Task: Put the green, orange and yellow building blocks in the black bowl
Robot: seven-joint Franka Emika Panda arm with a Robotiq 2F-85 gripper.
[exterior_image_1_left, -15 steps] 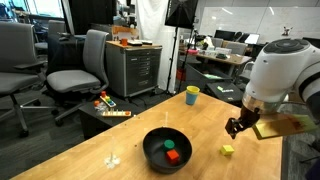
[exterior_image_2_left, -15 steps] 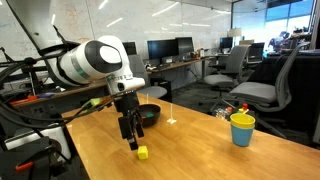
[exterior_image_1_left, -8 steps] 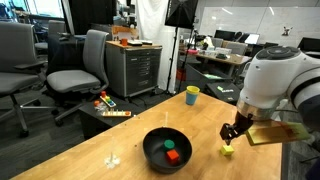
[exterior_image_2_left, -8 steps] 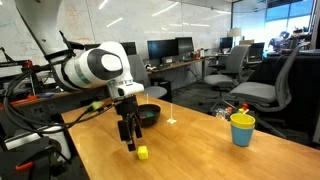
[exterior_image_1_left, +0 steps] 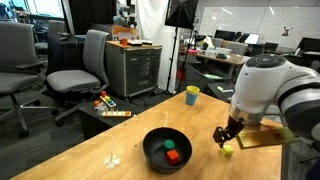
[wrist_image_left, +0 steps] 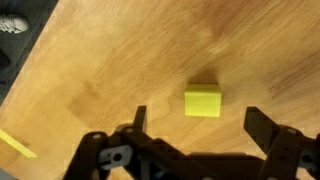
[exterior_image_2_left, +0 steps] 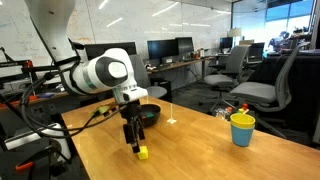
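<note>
My gripper moves down next with fingers apart around the yellow block (exterior_image_1_left: pixel 228 151) and closes on it, since the green and orange blocks already sit in the bowl (exterior_image_1_left: pixel 166 148).
The yellow block (wrist_image_left: pixel 203 102) lies on the wooden table, seen in the wrist view just ahead of the gap between my open fingers. My gripper (exterior_image_1_left: pixel 226 139) hangs right over that block (exterior_image_1_left: pixel 228 151) (exterior_image_2_left: pixel 143 152), fingers apart and empty, also visible from the opposite side (exterior_image_2_left: pixel 134 142). The black bowl (exterior_image_1_left: pixel 166 148) stands to the side with the green block (exterior_image_1_left: pixel 163 146) and the red block (exterior_image_1_left: pixel 172 156) inside it. In an exterior view the bowl (exterior_image_2_left: pixel 149 113) shows partly behind the arm.
A blue cup with a yellow rim (exterior_image_1_left: pixel 192 95) (exterior_image_2_left: pixel 241 129) stands farther along the table. A small clear stand (exterior_image_1_left: pixel 112 158) sits near the table's edge. Office chairs, a cabinet and desks surround the table.
The arm has come down and shifted toward the yellow block, so the open gripper now hangs just above it. The block and bowl have not moved.
</note>
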